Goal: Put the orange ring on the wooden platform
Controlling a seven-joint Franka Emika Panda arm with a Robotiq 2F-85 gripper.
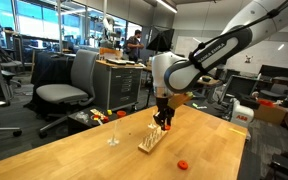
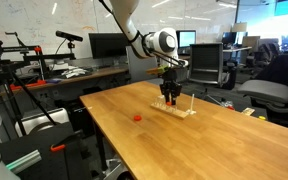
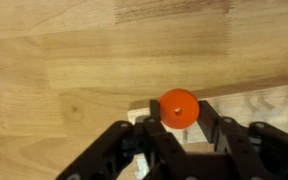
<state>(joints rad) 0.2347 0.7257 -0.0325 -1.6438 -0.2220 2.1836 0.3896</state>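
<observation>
My gripper will next ease down and farther over the end of the wooden platform [image 1: 151, 141] to let go of the orange ring, because that end is just below my gripper.
The orange ring [image 3: 179, 107] sits flat between my gripper's [image 3: 179, 116] two black fingers, which are shut on it. Right below it lies the pale wooden platform [image 3: 269, 100]. In both exterior views the gripper [image 1: 164, 119] [image 2: 170, 97] hangs straight down just over the wooden platform [image 1: 151, 141] [image 2: 180, 108], near the middle of the table. The ring shows as a small orange spot at the fingertips in the exterior views. The ring does not touch the platform.
A small redder piece [image 1: 182, 163] [image 2: 137, 117] lies on the table apart from the platform. A thin clear stand [image 1: 114, 131] stands beside the platform. Office chairs [image 1: 68, 82] and desks surround the wooden table [image 1: 74, 155].
</observation>
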